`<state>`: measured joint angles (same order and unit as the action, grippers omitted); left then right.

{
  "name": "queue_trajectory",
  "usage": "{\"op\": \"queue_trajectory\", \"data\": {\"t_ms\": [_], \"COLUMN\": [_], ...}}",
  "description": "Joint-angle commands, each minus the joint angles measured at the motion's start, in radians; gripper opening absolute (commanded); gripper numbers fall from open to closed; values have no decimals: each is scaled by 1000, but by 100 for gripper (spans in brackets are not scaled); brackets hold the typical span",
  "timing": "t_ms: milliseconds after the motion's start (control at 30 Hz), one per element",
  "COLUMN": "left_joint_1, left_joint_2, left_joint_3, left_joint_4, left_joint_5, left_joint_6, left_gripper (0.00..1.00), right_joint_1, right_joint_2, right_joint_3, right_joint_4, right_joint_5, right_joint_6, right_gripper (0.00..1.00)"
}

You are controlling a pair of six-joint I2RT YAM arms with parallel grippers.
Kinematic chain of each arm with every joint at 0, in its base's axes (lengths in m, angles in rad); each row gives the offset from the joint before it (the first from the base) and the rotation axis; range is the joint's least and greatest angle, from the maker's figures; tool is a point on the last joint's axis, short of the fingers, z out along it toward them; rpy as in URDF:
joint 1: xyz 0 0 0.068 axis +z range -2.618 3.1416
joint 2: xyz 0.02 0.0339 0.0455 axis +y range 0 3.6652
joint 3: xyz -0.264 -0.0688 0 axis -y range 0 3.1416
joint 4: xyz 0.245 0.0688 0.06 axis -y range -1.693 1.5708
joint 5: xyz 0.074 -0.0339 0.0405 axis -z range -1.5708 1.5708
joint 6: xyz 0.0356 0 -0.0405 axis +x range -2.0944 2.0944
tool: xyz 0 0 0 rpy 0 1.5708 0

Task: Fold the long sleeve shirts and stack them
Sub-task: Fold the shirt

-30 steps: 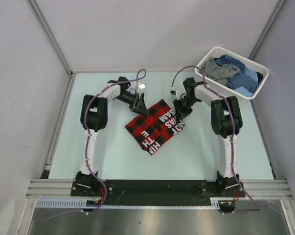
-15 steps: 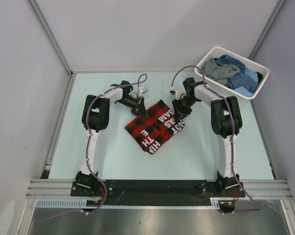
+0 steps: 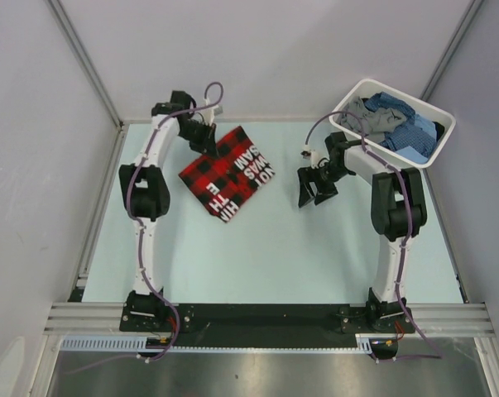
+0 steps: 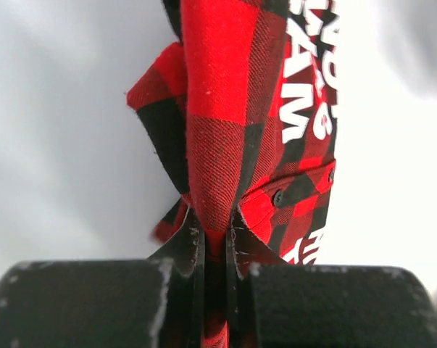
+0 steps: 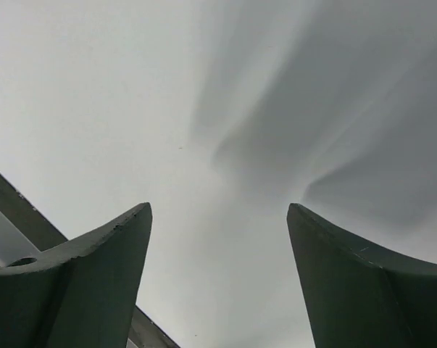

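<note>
My left gripper turns next and swings to the right in the top view. It will release the shirt over the bare table between the grippers, because the lettered front of the shirt is facing up.
A folded red-and-black check shirt [image 3: 227,172] with white lettering lies at the back left of the table. My left gripper [image 3: 206,143] is shut on the middle of its back left edge; in the left wrist view the cloth [image 4: 225,109] is pinched between the closed jaws of that gripper [image 4: 215,235]. My right gripper [image 3: 312,197] stands open over bare table to the right of the shirt, with nothing between its fingers [image 5: 80,283] in the right wrist view [image 5: 218,210]. More shirts, blue check [image 3: 410,132] and grey [image 3: 369,118], are heaped in the tub.
A white plastic tub [image 3: 443,124] sits at the back right corner. Grey walls and metal frame rails [image 3: 92,215] bound the pale table. Purple cables loop above both wrists.
The left gripper shut on the shirt and dragged it to the back left. The right gripper let go, opened wide and drew back to the right.
</note>
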<state>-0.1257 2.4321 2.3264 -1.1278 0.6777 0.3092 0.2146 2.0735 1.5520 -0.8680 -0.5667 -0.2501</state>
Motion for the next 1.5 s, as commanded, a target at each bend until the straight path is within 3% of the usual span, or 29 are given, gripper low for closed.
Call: {"op": "queue_trajectory", "data": {"t_ms": [0, 200, 333, 600, 800, 900, 967, 1000, 1067, 1100, 1133, 1167, 1267, 1400, 1467], "left_joint_1": [8, -98, -207, -445, -688, -767, -787, -796, -796, -795, -795, -792, -756, -637, -577], "left_joint_2": [-169, -307, -329, -364, -312, -309, -309, -312, -344, -367, -433, -471, -635, -827, -904], "left_joint_3": [149, 1, -91, -580, -644, -631, -612, -605, -582, -587, -599, -628, -729, -875, -938], "left_joint_4": [-21, 167, 240, 385, 467, 465, 454, 447, 413, 413, 421, 422, 434, 454, 474], "left_joint_5": [-304, -650, -786, -851, -941, -885, -821, -790, -687, -661, -617, -600, -474, -366, -316], "left_joint_6": [252, 482, 447, 50, -243, -336, -390, -407, -420, -417, -391, -374, -322, -283, -275], "left_gripper": [0, 0, 0, 0, 0, 0, 9, 24, 41, 60, 62, 70, 74, 78, 87], "right_joint_1": [0, -12, -53, -161, -187, -185, -193, -198, -207, -207, -236, -239, -235, -157, -124], "right_joint_2": [-108, -203, -239, -317, -389, -409, -408, -409, -401, -398, -398, -397, -409, -415, -408], "right_joint_3": [-42, -148, -222, -427, -615, -665, -685, -701, -717, -725, -728, -730, -747, -774, -800], "right_joint_4": [52, 127, 193, 431, 612, 636, 647, 647, 679, 684, 692, 704, 739, 801, 860], "right_joint_5": [-74, -134, -234, -369, -397, -387, -378, -365, -363, -352, -349, -348, -334, -312, -315], "right_joint_6": [60, 144, 242, 541, 784, 825, 839, 848, 889, 896, 902, 910, 959, 1031, 1069], "right_gripper": [81, 84, 90, 96, 95, 95, 93, 93, 93, 92, 92, 92, 93, 93, 93]}}
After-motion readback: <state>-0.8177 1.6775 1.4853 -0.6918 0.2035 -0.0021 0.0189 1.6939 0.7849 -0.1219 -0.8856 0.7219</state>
